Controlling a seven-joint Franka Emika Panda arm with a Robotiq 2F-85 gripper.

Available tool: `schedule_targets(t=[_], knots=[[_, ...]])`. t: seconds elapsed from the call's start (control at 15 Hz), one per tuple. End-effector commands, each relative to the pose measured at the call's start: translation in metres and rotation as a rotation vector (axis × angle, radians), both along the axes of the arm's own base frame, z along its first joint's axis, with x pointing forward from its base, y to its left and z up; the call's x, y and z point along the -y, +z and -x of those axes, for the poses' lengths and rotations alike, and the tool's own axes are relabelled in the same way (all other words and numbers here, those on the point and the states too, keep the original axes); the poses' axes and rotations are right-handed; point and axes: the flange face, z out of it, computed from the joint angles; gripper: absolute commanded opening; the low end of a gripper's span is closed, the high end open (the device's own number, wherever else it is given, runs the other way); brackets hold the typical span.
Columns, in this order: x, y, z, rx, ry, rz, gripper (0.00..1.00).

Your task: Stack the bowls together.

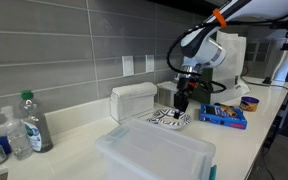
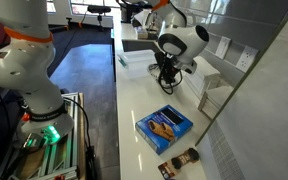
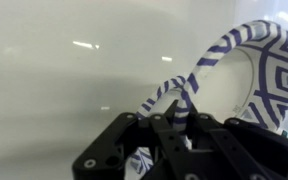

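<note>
I will next move my gripper a little away from the blue packet and down over the other bowl to let go of the nearer rim, because another patterned rim shows beneath.
In the wrist view a white bowl with a dark blue pattern [image 3: 246, 75] stands tilted, and its rim runs between my fingers. My gripper [image 3: 174, 120] is shut on that rim. In an exterior view the gripper [image 1: 182, 102] points down over the patterned bowl [image 1: 168, 119] on the white counter. I cannot tell there whether one bowl or two lie under it. In an exterior view the gripper [image 2: 167, 76] hangs low over the counter and hides the bowls.
A white box [image 1: 134, 100] stands behind the bowl by the wall, and a clear plastic one is in front. A blue packet [image 1: 224, 116] [image 2: 164, 127] lies beside the gripper. A small tin can [image 1: 249, 102] and bottles [image 1: 32, 124] stand further off.
</note>
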Motion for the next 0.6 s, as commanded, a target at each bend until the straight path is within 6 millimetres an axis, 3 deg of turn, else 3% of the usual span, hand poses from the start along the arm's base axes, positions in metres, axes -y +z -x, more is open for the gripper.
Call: schedule_targets(t=[0.0,0.53], knots=[[-0.018,-0.010,-0.005,0.015,-0.046,-0.017,0.02],[-0.007,-0.009,-0.015,0.086,-0.099,0.042,0.02]])
